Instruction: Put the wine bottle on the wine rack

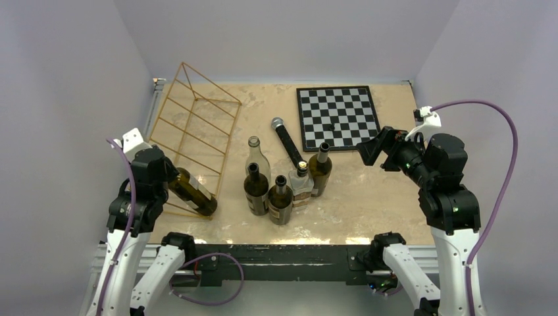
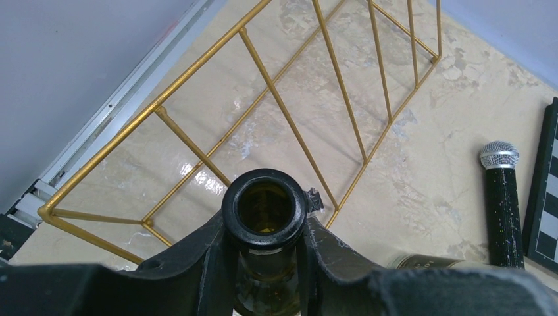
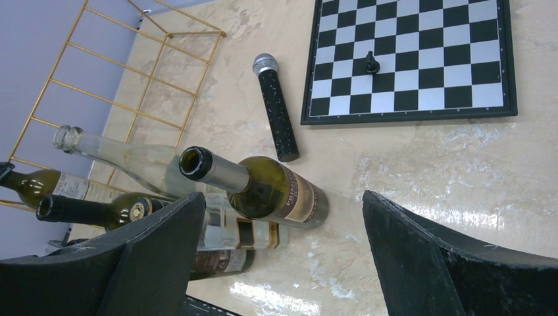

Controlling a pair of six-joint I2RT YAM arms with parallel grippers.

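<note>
Next, my left gripper needs to turn and come down toward the top bar's near end (image 2: 100,162) and release the bottle, since its neck still stands raised above the wine rack (image 2: 283,110).
My left gripper (image 1: 168,176) is shut on the neck of a dark green wine bottle (image 1: 194,193). The bottle is tilted, with its body at the near end of the gold wire wine rack (image 1: 212,83). Whether it rests on the bars I cannot tell. In the left wrist view the bottle's open mouth (image 2: 264,209) sticks out between my fingers, and the wine rack (image 2: 283,110) stretches away beyond it. My right gripper (image 1: 372,150) hovers open at the right, near the chessboard. Nothing is between its fingers (image 3: 281,197).
Several bottles (image 1: 283,187) stand clustered at mid-table, one of clear glass (image 1: 255,157). A black microphone (image 1: 287,139) lies behind them. At the back right is a chessboard (image 1: 337,117) with one dark piece (image 3: 371,62) on it. Walls close in on both sides.
</note>
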